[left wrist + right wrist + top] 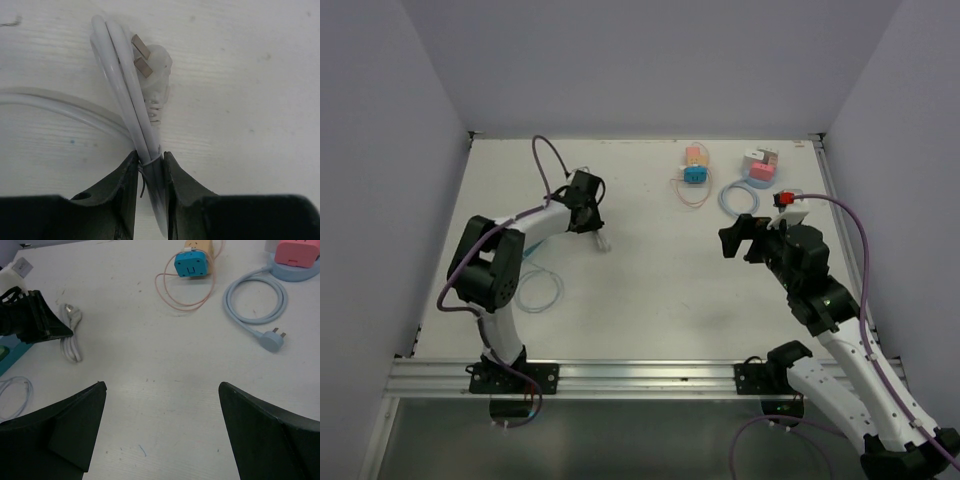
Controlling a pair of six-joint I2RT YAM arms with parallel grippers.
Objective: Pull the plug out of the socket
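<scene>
The left gripper draws the white cable (604,243) bundle to the right in the top view next, onto the table's middle, because the space there is bare.
My left gripper (150,159) is shut on a folded, tied bundle of white cable (131,90), held just above the table. Its white plug (154,64) lies free with two brass prongs bare. In the top view this gripper (594,228) is at the left middle, with the cable (604,243) at its tips. My right gripper (162,390) is open and empty above bare table; in the top view it (742,242) is at the right middle. A blue cube socket (190,264) and a pink cube socket (296,252) stand at the back.
A thin pink cable (186,292) loops around the blue socket. A light blue cable (255,297) coils from the pink socket's base, and its plug (273,340) lies free. A teal item (10,354) and a thin pale cable coil (538,290) lie at the left.
</scene>
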